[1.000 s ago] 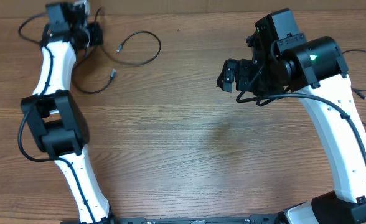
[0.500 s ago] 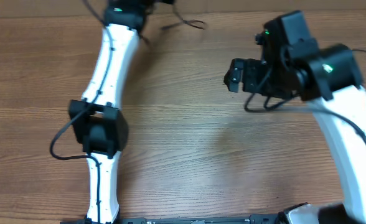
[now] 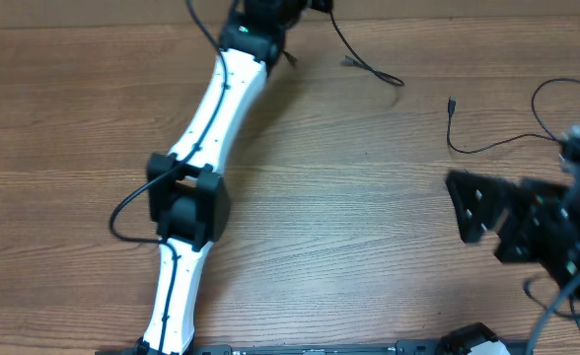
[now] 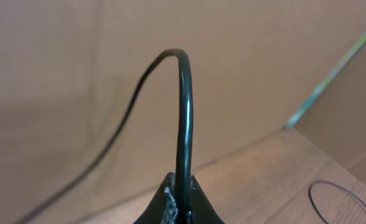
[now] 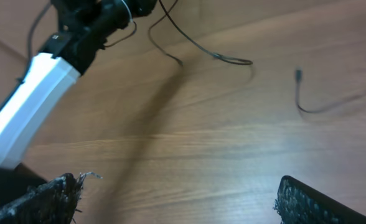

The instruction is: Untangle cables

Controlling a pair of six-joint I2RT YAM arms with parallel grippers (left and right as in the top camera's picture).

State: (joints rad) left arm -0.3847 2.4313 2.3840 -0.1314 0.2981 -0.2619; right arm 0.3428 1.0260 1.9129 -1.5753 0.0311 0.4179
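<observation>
The left gripper will next go down to the right in the overhead view and release the held cable over the wood at the far edge, since that cable is clear of the second one.
My left gripper [image 4: 182,202] is shut on a thin black cable [image 4: 184,93], which arcs up out of the jaws and falls away to the left. In the overhead view that gripper [image 3: 315,8] is at the table's far edge. The held cable [image 3: 369,67] trails from it down to the right on the wood. It also shows in the right wrist view [image 5: 201,48]. A second cable [image 3: 487,146] with a small plug end lies at the right and curls into a loop. It also shows in the right wrist view [image 5: 310,109]. My right gripper [image 5: 177,205] is open, empty, and above bare wood at the front right [image 3: 472,209].
The wooden table [image 3: 349,217] fills the view. My left arm [image 3: 206,118] stretches diagonally from the front edge to the far edge. Cardboard walls [image 4: 77,74] stand behind the far edge. A thin cable loop [image 4: 335,193] lies at the lower right of the left wrist view.
My left arm has swung right along the far edge, carrying its cable. The right arm has pulled back from the table's middle to the front right, leaving a second cable on the wood.
</observation>
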